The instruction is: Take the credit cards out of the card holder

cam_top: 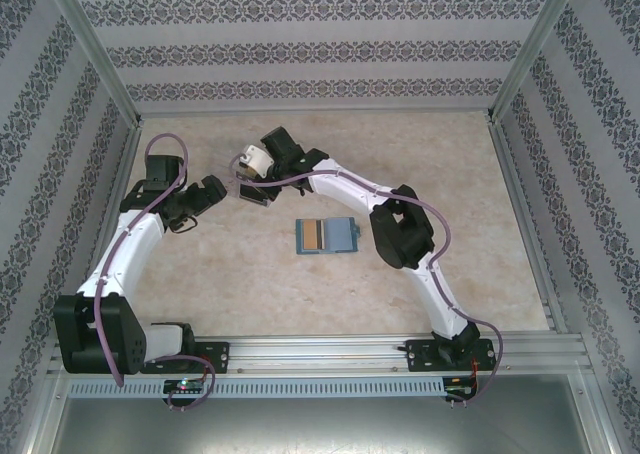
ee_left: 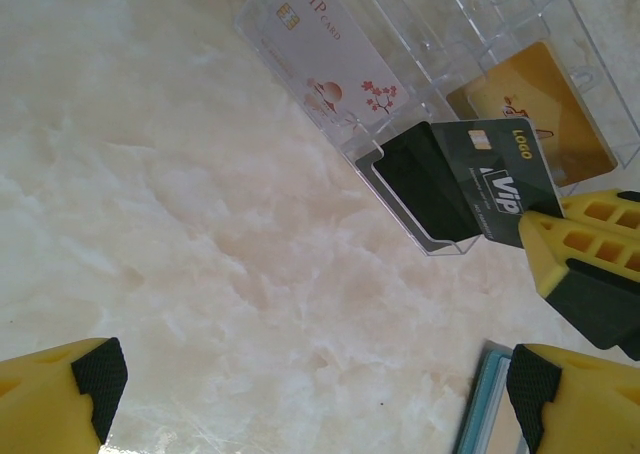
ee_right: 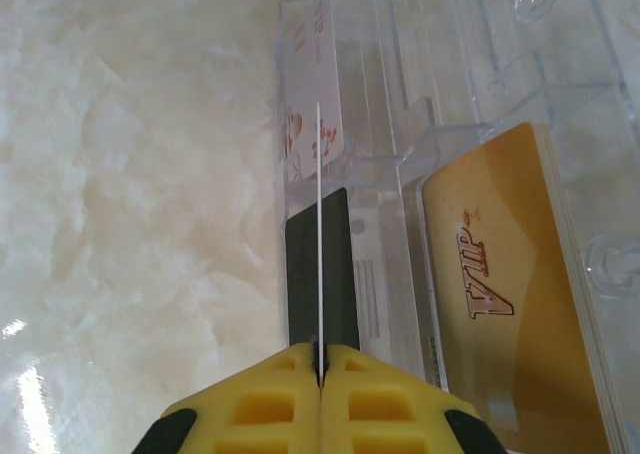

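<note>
The black credit card [ee_left: 495,174] needs to go down into the near section of the clear tray next, and then my right gripper needs to open.
The card holder [cam_top: 327,236] lies open on the table's middle, a blue-grey wallet with an orange-brown strip in its left half; its edge [ee_left: 488,406] shows by my left finger. My right gripper [ee_right: 320,354] is shut on a black credit card [ee_left: 495,174], seen edge-on [ee_right: 318,244] in the right wrist view, held over a clear plastic tray [ee_left: 440,64]. In the tray lie a white card [ee_left: 330,69], an orange-gold card [ee_right: 500,294] and a black card [ee_left: 420,189]. My left gripper [ee_left: 315,394] is open over bare table, left of the wallet.
The marble-patterned tabletop [cam_top: 420,164] is walled on three sides by patterned panels. The clear tray sits at the back left, between the two grippers [cam_top: 228,189]. A metal rail [cam_top: 330,349] runs along the near edge.
</note>
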You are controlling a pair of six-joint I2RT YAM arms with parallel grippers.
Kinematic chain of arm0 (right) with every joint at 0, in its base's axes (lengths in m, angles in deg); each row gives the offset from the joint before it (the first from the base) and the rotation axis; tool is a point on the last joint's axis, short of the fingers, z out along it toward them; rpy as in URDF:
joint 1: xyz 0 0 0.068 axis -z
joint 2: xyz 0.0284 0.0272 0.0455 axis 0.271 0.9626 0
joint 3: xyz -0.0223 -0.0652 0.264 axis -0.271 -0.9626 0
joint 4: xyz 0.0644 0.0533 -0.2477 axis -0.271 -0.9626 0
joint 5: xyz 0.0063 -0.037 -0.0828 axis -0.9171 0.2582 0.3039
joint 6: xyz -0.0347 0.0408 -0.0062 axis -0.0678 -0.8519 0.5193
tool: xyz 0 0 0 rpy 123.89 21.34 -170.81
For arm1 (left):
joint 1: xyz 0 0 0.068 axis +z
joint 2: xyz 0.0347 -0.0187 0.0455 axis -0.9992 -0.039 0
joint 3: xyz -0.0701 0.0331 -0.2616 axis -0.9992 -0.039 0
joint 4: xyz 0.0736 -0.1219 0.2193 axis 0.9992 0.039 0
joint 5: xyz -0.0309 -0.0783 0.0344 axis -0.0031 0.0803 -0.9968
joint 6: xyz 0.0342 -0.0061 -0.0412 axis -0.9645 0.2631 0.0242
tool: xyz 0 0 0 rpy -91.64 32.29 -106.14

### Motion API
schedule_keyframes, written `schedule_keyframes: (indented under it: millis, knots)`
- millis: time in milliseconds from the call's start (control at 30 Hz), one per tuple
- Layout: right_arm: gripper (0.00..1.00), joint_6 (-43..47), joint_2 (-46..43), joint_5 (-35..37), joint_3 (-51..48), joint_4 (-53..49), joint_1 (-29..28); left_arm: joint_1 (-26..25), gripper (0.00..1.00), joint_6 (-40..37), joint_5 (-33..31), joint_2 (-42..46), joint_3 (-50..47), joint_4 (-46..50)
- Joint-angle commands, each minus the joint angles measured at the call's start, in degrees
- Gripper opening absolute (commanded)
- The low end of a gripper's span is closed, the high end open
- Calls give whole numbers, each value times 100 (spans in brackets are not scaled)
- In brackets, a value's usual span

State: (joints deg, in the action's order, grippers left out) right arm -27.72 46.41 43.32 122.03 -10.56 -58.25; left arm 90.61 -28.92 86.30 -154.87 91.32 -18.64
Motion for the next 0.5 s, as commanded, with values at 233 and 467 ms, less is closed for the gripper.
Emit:
schedule_keyframes:
  millis: [233,467]
  knots:
    - [0,277,329,188,431,-504,59,111,99,-100,266,-199,-12,3]
    - [1,476,489,215,676,-1002,77,119,99,-125,321,-231,-9,-4]
